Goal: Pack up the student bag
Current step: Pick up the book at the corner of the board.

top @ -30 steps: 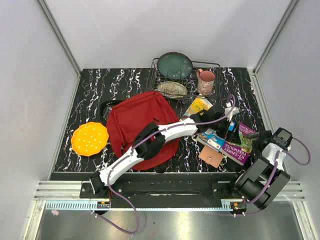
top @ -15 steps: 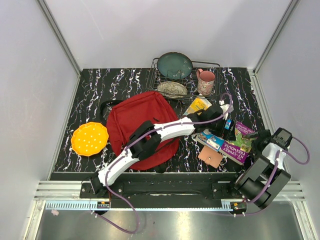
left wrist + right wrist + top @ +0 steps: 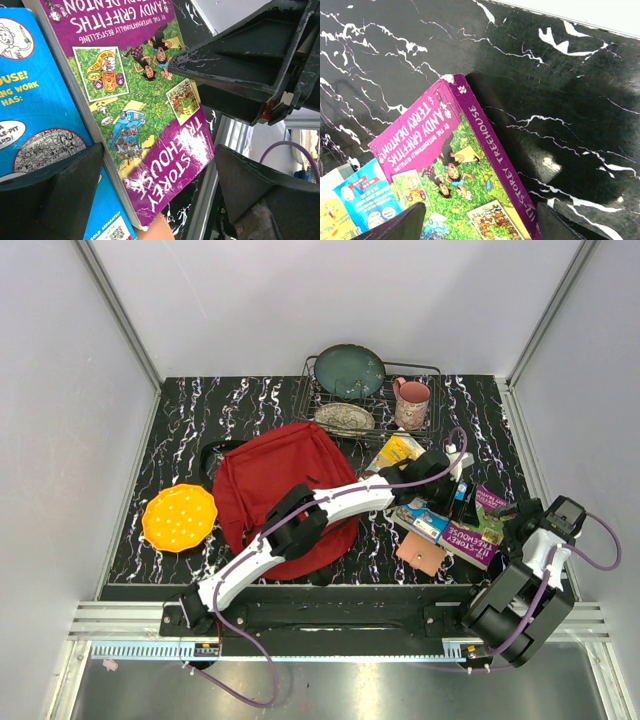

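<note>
My left gripper needs to move toward the purple book's page edge [image 3: 450, 524] [image 3: 101, 142] beside the blue book next and close, because one open finger is already alongside the pages.
The student bag [image 3: 275, 490], a red backpack with black straps, lies left of centre under my left arm. My left gripper [image 3: 452, 492] reaches past it and hovers open over a purple Treehouse book [image 3: 478, 527], which fills the left wrist view [image 3: 145, 115] between the open fingers of that gripper [image 3: 160, 197]. My right gripper [image 3: 515, 520] is open just right of the same book; in the right wrist view the book [image 3: 465, 175] lies below that open gripper [image 3: 477, 225]. Neither gripper holds anything.
A blue book [image 3: 428, 520], a yellow book [image 3: 395, 452] and a tan leather piece [image 3: 422, 553] lie beside the purple book. A wire rack [image 3: 432, 368] at the back holds a plate, a bowl and a pink mug [image 3: 411, 403]. An orange disc [image 3: 178, 517] lies far left.
My left gripper has shifted slightly over the books and my right arm has moved a little. Nothing was taken hold of.
</note>
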Controlling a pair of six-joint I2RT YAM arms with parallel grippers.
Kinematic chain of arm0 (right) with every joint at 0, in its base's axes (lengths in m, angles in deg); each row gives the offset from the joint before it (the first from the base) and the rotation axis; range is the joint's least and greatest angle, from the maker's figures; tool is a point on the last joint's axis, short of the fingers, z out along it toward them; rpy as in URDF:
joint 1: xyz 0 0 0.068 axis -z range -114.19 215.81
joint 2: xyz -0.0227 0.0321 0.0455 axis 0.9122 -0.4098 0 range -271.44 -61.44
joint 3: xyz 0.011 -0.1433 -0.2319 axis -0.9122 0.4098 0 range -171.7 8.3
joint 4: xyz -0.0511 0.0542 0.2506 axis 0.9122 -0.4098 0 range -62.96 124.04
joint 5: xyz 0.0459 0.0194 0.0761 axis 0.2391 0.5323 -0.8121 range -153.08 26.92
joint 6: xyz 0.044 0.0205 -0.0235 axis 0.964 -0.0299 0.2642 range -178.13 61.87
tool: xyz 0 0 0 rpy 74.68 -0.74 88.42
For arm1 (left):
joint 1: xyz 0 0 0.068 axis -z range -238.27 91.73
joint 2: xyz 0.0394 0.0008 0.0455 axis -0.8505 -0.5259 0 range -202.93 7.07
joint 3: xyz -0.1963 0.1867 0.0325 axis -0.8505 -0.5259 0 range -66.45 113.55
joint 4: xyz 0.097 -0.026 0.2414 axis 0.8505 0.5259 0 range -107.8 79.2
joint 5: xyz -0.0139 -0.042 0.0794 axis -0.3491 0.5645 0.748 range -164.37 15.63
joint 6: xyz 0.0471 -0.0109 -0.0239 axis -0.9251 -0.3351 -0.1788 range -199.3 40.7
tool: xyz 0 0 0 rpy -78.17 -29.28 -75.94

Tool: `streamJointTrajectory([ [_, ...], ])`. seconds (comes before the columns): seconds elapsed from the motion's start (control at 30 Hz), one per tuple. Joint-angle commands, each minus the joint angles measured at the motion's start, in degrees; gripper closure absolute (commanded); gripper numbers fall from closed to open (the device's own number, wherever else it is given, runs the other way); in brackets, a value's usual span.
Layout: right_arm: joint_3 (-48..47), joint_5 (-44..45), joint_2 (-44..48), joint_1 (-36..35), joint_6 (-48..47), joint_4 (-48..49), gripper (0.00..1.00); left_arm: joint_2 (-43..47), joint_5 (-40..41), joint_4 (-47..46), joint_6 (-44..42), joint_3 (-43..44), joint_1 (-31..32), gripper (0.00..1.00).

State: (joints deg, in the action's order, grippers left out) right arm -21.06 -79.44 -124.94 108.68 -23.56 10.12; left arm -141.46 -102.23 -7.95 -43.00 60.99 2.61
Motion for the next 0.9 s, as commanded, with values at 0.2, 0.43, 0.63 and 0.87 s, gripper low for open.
streamJointTrajectory([
  [0.2, -0.87, -7.28, 1.98, -0.33, 0.06, -2.80, 0.06, -3.17, -10.64, -2.99, 5.54, -0.43, 2.66, 0.20],
  [0.43, -1.66, -9.74, 2.68, -0.33, -1.25, -4.03, 0.07, -3.61, -18.98, -9.65, 8.78, -0.79, 1.17, 0.54],
  [0.63, -2.01, -12.99, 6.90, -0.25, -1.34, -4.11, 0.09, -3.61, -22.41, -12.12, 9.93, -0.79, 0.73, 0.64],
  [0.87, -1.92, -14.57, 8.31, -0.25, -1.26, -4.38, 0.12, -2.47, -22.60, -13.27, 10.47, -2.10, 0.47, 1.00],
])
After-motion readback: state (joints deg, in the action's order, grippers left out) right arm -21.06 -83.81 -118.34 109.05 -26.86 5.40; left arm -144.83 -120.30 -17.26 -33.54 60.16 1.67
